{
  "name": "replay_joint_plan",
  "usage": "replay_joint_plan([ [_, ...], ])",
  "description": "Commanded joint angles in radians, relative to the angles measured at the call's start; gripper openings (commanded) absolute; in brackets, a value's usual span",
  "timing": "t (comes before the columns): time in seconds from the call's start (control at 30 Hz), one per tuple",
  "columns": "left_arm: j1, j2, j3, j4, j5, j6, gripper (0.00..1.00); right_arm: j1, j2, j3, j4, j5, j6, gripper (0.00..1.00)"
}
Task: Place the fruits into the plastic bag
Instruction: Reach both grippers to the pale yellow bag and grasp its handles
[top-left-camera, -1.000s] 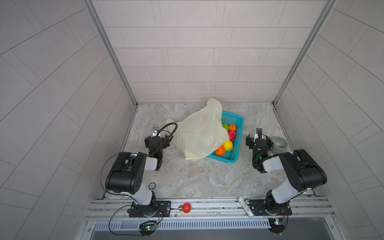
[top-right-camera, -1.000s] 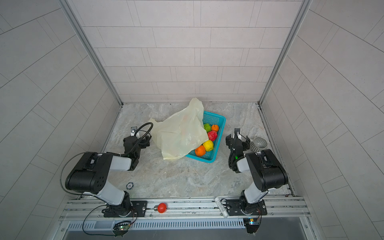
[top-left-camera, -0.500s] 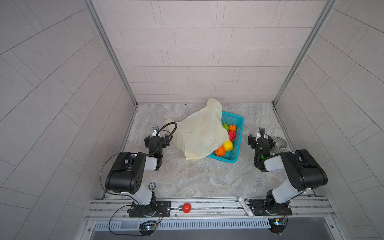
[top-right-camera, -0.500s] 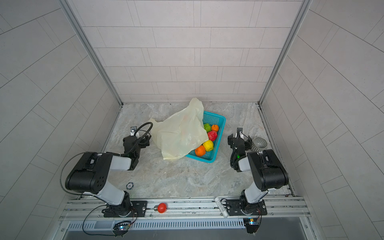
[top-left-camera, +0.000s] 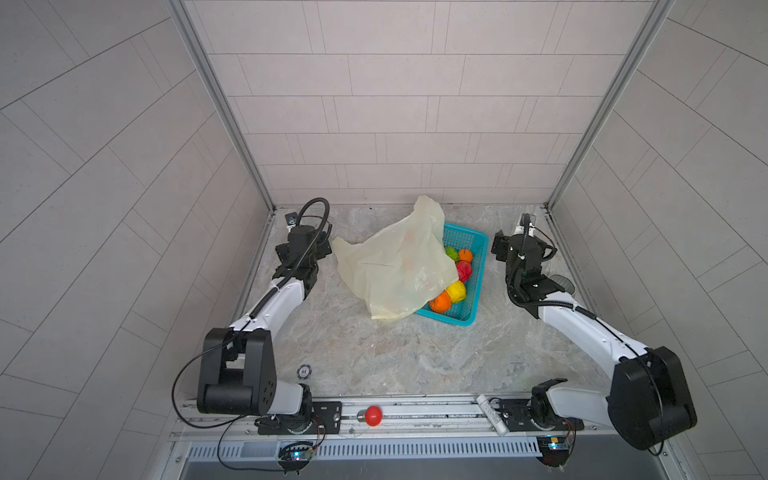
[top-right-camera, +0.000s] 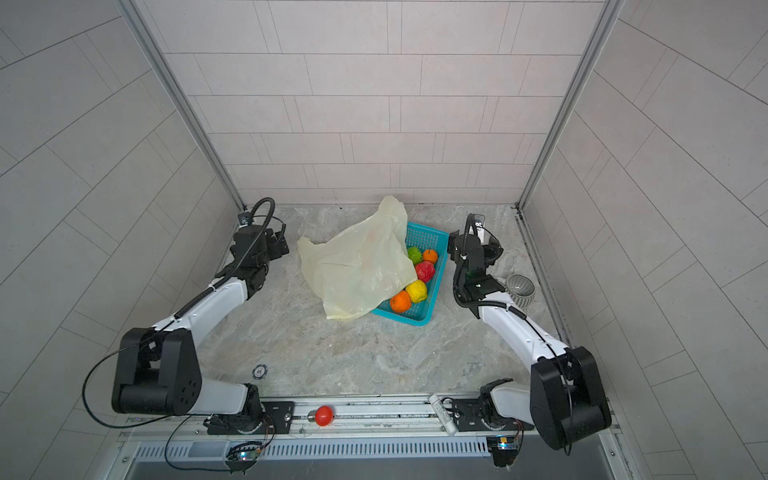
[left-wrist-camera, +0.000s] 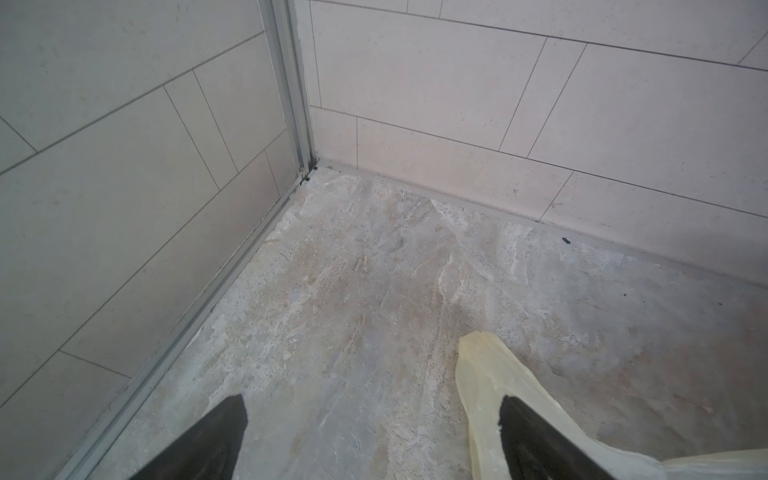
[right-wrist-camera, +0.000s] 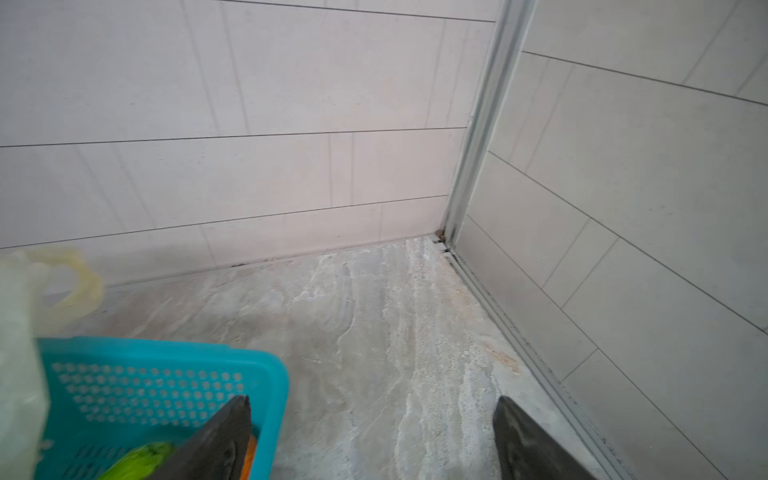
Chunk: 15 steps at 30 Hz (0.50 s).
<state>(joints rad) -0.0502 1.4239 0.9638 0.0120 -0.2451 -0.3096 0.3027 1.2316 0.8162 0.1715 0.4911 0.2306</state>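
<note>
My left gripper turns and swings toward the basket (top-left-camera: 478, 286) onto the bag's loose edge (top-left-camera: 350, 280) next. That edge lies between gripper and basket, clear of the basket's rim.
The crinkly cream-yellow plastic bag (top-left-camera: 395, 266) (top-right-camera: 357, 270) lies slumped over the left part of a teal mesh basket (top-left-camera: 478, 286). Fruits sit in the basket: a green one (top-left-camera: 451, 252), an orange one (top-left-camera: 466, 255), a red one (top-left-camera: 464, 271), a yellow one (top-left-camera: 456, 291) and a second orange one (top-left-camera: 440, 302). My left gripper (top-left-camera: 323, 247) (left-wrist-camera: 371, 401) is open at the bag's left corner (left-wrist-camera: 478, 374), which lies under one finger. My right gripper (top-left-camera: 500, 248) (right-wrist-camera: 372, 399) is open beside the basket's right rim (right-wrist-camera: 266, 374), holding nothing. A green fruit (right-wrist-camera: 137, 457) shows in the right wrist view.
A grey ribbed cup (top-right-camera: 520, 289) stands behind the right arm near the right wall. On the front rail are a red dome button (top-left-camera: 372, 414) and a white tube (top-left-camera: 492, 419). A small round disc (top-left-camera: 304, 370) lies front left. Tiled walls close three sides.
The right arm has reached further toward the back wall along the basket's right side. The left arm has also moved further toward the back wall; the bag and fruits have not moved.
</note>
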Motion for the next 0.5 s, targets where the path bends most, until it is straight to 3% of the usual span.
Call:
replay_joint_plan([
  [0.0,0.000,0.021,0.131,-0.338,0.193,-0.238,1.00,0.094,-0.014,0.029,-0.302,-0.073,0.030,0.89],
  [0.13,-0.021,0.080,0.235,-0.484,0.448,-0.331,1.00,0.195,-0.022,0.040,-0.431,-0.119,-0.017,0.89],
  [0.23,-0.057,0.084,0.254,-0.534,0.538,-0.364,1.00,0.215,-0.036,0.028,-0.469,-0.132,-0.011,0.88],
  [0.47,-0.154,0.048,0.260,-0.667,0.578,-0.361,1.00,0.214,-0.078,0.006,-0.462,-0.115,-0.024,0.88],
])
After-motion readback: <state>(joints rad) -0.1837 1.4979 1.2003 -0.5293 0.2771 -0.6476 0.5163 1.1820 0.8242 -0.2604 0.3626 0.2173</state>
